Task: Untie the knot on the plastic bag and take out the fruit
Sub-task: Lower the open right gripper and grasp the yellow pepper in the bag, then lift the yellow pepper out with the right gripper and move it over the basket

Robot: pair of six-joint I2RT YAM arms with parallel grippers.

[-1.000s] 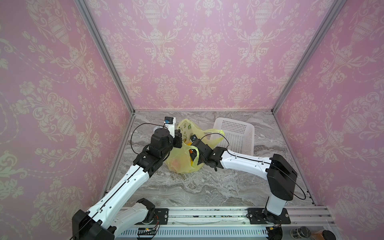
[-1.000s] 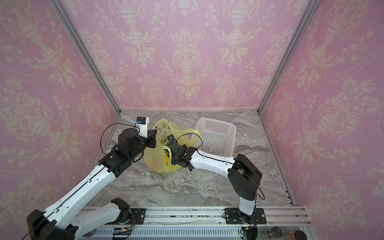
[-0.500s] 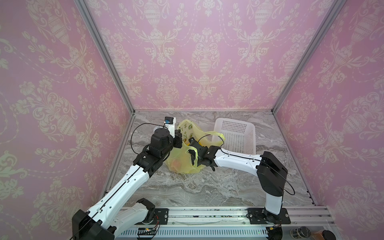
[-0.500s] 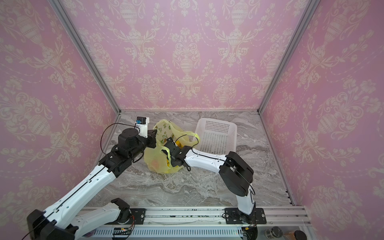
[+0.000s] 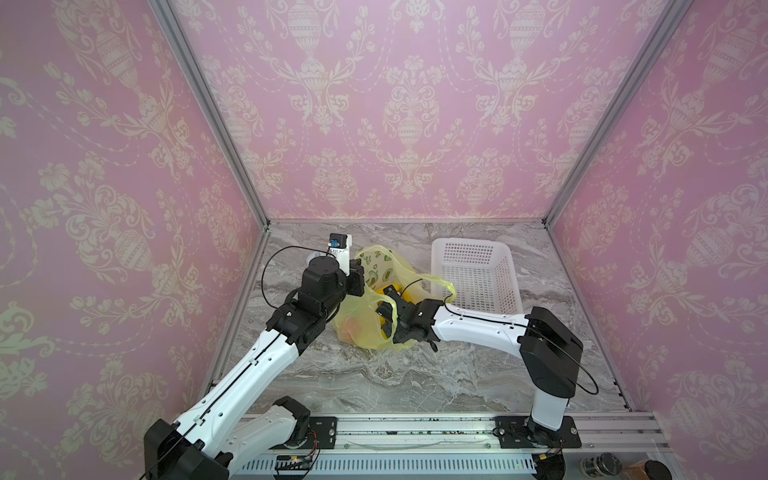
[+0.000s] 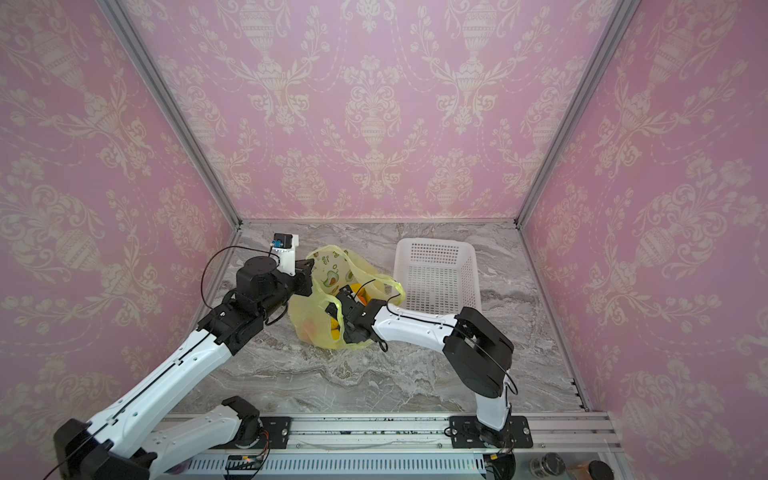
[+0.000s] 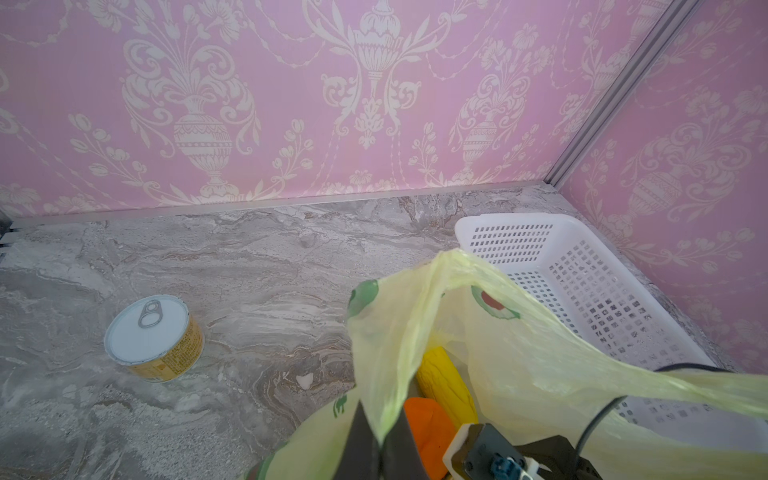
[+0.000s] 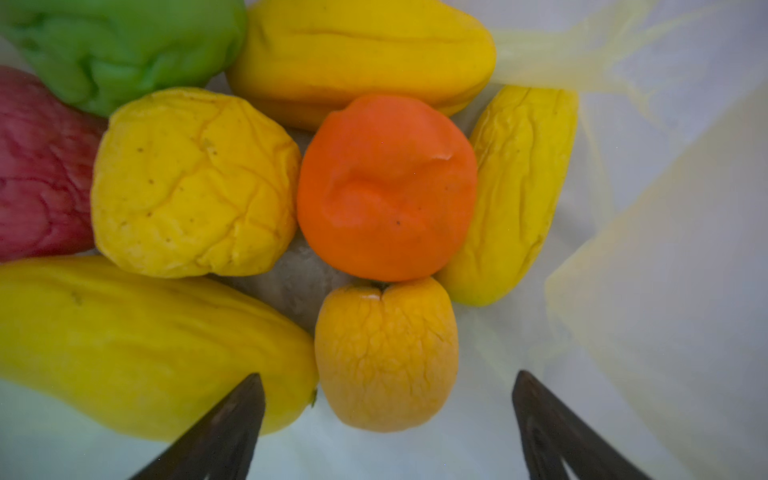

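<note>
My right gripper is open above the orange-yellow round fruit (image 8: 388,357), which is already lined up between its fingers. It needs to lower its fingers around the sides of the fruit and close.
The yellow-green plastic bag (image 5: 359,322) (image 6: 309,318) lies mid-table with its mouth held up and open. My left gripper (image 7: 380,440) (image 5: 360,283) is shut on the bag's upper rim (image 7: 386,365). My right gripper (image 8: 386,376) (image 5: 384,311) is inside the bag, open, nothing between its fingers. Just beyond its tips lies the fruit: an orange-yellow round one (image 8: 386,353), an orange (image 8: 386,187), a lemon-like one (image 8: 195,183), long yellow ones (image 8: 137,349) (image 8: 357,54) (image 8: 515,195), a green one (image 8: 120,45) and a red one (image 8: 37,166). The knot is out of view.
A white perforated basket (image 5: 473,274) (image 7: 582,266) stands right of the bag, near the right wall. A small yellow can with a white pull-tab lid (image 7: 153,336) stands left of the bag. One loose loop handle (image 5: 440,286) drapes over my right wrist.
My right gripper has pushed further down into the bag and its jaws have spread wider. The left gripper has kept its hold in the same place.
</note>
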